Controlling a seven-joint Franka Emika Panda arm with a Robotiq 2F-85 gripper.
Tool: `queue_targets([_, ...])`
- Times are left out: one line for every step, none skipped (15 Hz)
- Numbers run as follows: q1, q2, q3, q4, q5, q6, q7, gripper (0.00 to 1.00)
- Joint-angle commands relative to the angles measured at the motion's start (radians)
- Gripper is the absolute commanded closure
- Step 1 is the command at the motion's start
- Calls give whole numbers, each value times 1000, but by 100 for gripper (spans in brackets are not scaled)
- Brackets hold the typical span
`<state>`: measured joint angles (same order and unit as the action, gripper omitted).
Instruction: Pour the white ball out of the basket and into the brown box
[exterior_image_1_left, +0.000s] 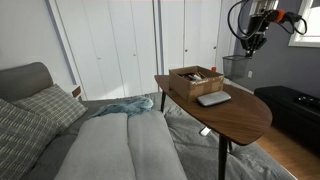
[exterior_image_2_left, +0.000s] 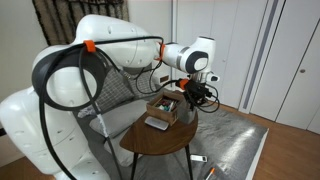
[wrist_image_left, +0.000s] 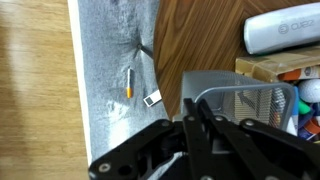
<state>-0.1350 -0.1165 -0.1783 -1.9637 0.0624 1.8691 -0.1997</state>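
Next, my gripper lowers the basket toward the bare wood beside the brown box to release the basket's rim, because it still hangs in the air.
My gripper is shut on the wire rim of the grey mesh basket. In an exterior view the gripper holds the basket in the air just off the table's far end, close to the brown box. It also shows in the other exterior view, gripper beside the box. In the wrist view the box's corner lies beside the basket. A pale round shape at the right edge may be the white ball; I cannot tell whether it lies in the basket.
A flat grey slab lies on the oval wooden table next to the box. A sofa with pillows stands alongside, a dark bench beyond. An orange pen and a white tag lie on the grey rug.
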Motion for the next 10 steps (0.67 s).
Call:
queue_targets([8,-48,9,-94,28,99,-45,98])
queue_targets([11,-40,10,-100,33,116,-53,98])
queue_targets([12,-34,9,-107,43,125,-55,98])
queue_targets([12,-34,9,-118,54,133,-60,98])
queue_targets([13,-33,9,-128,61,140,-64,98])
queue_targets([12,-32,8,-137,67,142,-70,98])
queue_targets([12,-31,6,-149,80,150,-76,98])
queue_targets([11,-30,5,-160,91,154,-80,98])
queue_targets([9,-31,3,-172,100,158,-81,98])
queue_targets([7,-32,1,-183,107,159,-82,98])
